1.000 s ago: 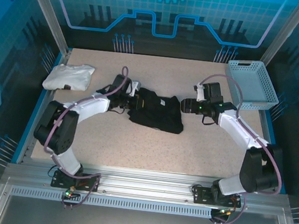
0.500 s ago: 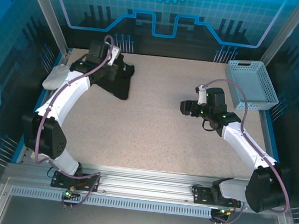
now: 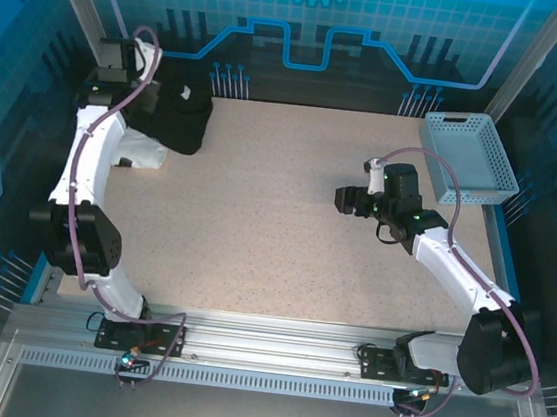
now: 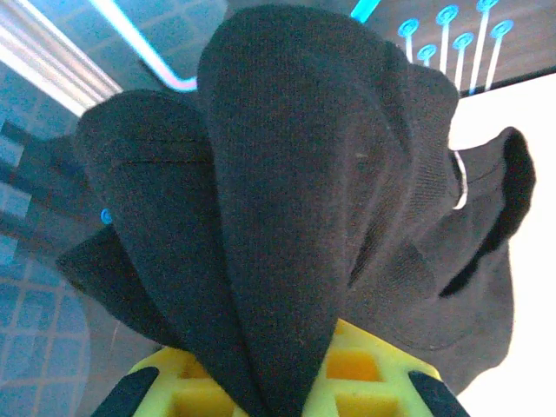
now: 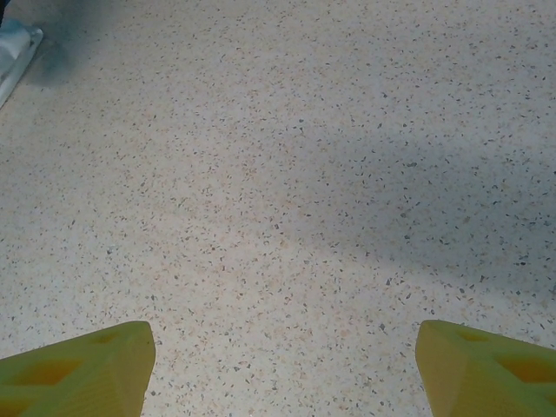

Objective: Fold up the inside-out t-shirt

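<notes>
The inside-out t-shirt comes down with my left gripper toward the side next, for release over the white folded garment (image 3: 141, 151), since the t-shirt's folds still hang above it.
The inside-out t-shirt (image 3: 178, 117) is a bunched black bundle held up at the table's far left corner. My left gripper (image 3: 148, 96) is shut on it. In the left wrist view the black cloth (image 4: 295, 191) hangs in thick folds from between the yellow fingers (image 4: 373, 373), filling much of the view (image 4: 287, 382); no print shows. My right gripper (image 3: 345, 198) hovers right of the table's middle. It stands open in the right wrist view (image 5: 282, 373), with only speckled tabletop (image 5: 287, 174) between its yellow fingertips (image 5: 87, 369).
A white folded garment (image 3: 148, 157) lies at the far left, partly under the hanging shirt and the left arm. A pale blue basket (image 3: 471, 155) stands at the far right corner. Speckled tabletop (image 3: 266, 227) stretches between the arms.
The left arm has swung the shirt from the table's middle up to the far left corner. The right gripper stayed open and rose slightly, then held still.
</notes>
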Robot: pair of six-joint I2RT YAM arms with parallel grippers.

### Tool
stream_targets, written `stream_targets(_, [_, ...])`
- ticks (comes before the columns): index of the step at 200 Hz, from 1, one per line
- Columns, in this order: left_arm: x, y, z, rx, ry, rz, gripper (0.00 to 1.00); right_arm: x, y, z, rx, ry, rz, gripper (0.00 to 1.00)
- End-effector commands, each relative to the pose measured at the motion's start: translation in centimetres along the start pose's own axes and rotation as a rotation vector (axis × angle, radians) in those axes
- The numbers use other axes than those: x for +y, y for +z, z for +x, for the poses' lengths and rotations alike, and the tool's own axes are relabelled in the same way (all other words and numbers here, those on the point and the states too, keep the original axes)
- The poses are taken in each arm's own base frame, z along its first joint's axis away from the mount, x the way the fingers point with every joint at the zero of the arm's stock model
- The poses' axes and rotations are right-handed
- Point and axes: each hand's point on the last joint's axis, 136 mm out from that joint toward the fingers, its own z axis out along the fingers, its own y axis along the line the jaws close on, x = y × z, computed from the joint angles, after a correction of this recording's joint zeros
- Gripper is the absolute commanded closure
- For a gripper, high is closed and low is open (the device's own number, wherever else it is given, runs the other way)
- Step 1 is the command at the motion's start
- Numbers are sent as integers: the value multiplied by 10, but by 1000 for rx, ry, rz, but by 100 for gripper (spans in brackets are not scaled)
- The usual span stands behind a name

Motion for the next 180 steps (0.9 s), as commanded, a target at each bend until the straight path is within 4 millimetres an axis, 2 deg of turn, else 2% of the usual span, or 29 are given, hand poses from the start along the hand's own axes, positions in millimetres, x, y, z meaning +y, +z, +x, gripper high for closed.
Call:
stream_targets(1, [18,-5,-14,-63,-36,21,100,1,6,3,4,5,0,20])
stream_targets(18, [34,15,1,-38,-58,8,100,-1,7,4,9,6,7,20])
stream_targets(48, [71,71,40,57,-100,-86,100,-2,10,5,15,7,10,20])
stream_targets(69, [86,108,66,105,-121,-144,100,-2,13,6,31,6,15,20])
stream_targets(104, [127,148,104,238,-75,-355,93,-4,15,8,52,-6,38,20])
stream_targets(121, [147,157,118,290,-89,-441,78,-4,17,10,63,-8,46,20])
stream_targets(131, [153,159,126,316,-114,-466,58,-4,18,10,71,-12,54,20])
stream_targets(147, [159,159,129,336,-140,-495,34,-5,18,9,78,-20,65,20])
stream_targets(167, [161,149,122,334,-192,-505,22,-6,16,7,73,-28,83,20])
stream_targets(180, [161,138,117,328,-238,-501,17,-6,14,5,66,-36,93,20])
